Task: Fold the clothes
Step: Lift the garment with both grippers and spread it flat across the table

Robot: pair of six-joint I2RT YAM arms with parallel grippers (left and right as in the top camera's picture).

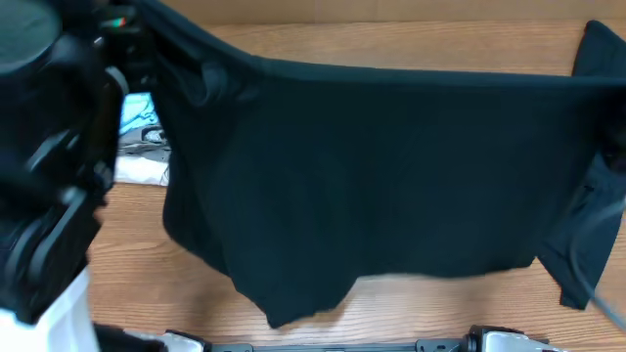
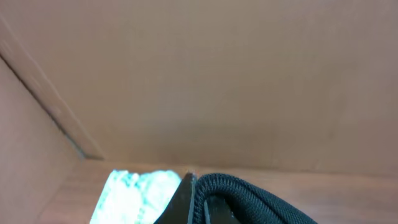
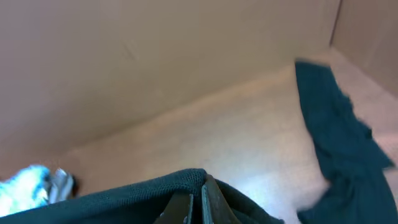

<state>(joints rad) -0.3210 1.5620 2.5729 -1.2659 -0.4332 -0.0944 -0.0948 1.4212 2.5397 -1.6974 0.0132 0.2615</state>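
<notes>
The black garment (image 1: pixel 372 176) hangs spread wide above the table. Next, my right gripper comes down over the part of this garment already laid on the table (image 1: pixel 494 49), beside the second dark garment, and releases the held edge.
A large black garment (image 1: pixel 372 176) hangs spread wide above the table, its top edge stretched between my two grippers. My left gripper (image 2: pixel 198 200) is shut on a thick hem of the black fabric (image 2: pixel 249 196) at the garment's left end. My right gripper (image 3: pixel 199 202) is shut on the fabric edge (image 3: pixel 124 199) at the right end. A second dark garment (image 3: pixel 339 137) lies crumpled on the table at the far right; it also shows in the overhead view (image 1: pixel 599 49). In the overhead view the cloth hides both sets of fingertips.
A light-blue shirt (image 1: pixel 142 137) lies at the left behind the held garment, and shows in the left wrist view (image 2: pixel 134 193). My left arm (image 1: pixel 49 147) fills the left edge. Brown walls (image 2: pixel 217 74) enclose the wooden table (image 1: pixel 147 284) at the back.
</notes>
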